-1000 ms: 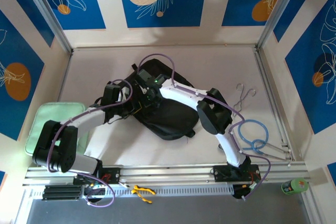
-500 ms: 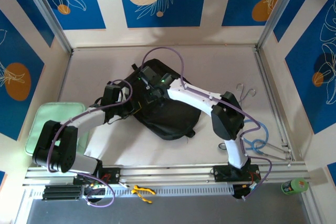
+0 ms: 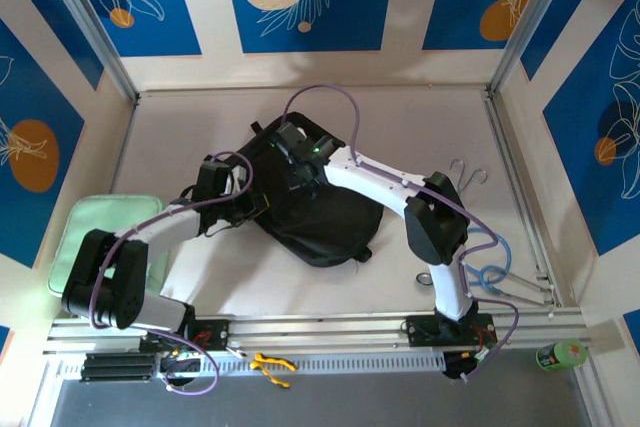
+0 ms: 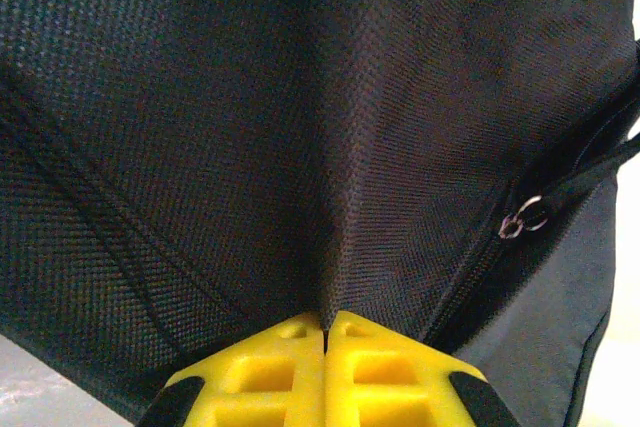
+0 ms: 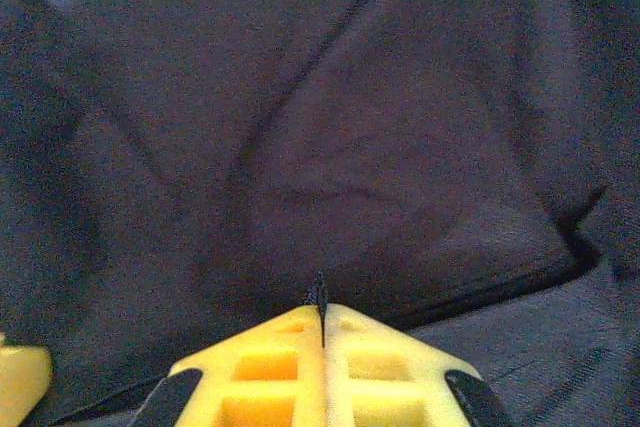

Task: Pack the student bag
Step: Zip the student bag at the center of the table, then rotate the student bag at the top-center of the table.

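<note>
My right gripper draws across the bag [image 3: 325,222] toward its far edge on the scissors' side [image 3: 325,131] next and releases the thin black zipper pull, because the bag still has to be zipped shut.
The student bag [image 3: 325,222], a black fabric backpack, lies crumpled in the middle of the table. My left gripper [image 3: 257,209] is at the bag's left side. In the left wrist view its yellow jaws [image 4: 326,323] are shut on a raised fold of the bag's woven cloth [image 4: 340,197], with a zip and metal pull ring [image 4: 526,217] to the right. My right gripper [image 3: 298,169] is over the bag's far part. Its jaws [image 5: 321,313] are shut on a thin black sliver of the bag [image 5: 319,294], against dark fabric [image 5: 300,147].
A pale green tray with a raised rim lies at the left edge beside the left arm. Metal scissors [image 3: 465,179] and a coiled blue stethoscope [image 3: 485,259] lie at the right. A green bottle [image 3: 560,354] stands outside the front rail.
The right arm has stretched out, carrying its shut gripper farther across the bag's top, and its elbow has swung right. The left arm has not moved.
</note>
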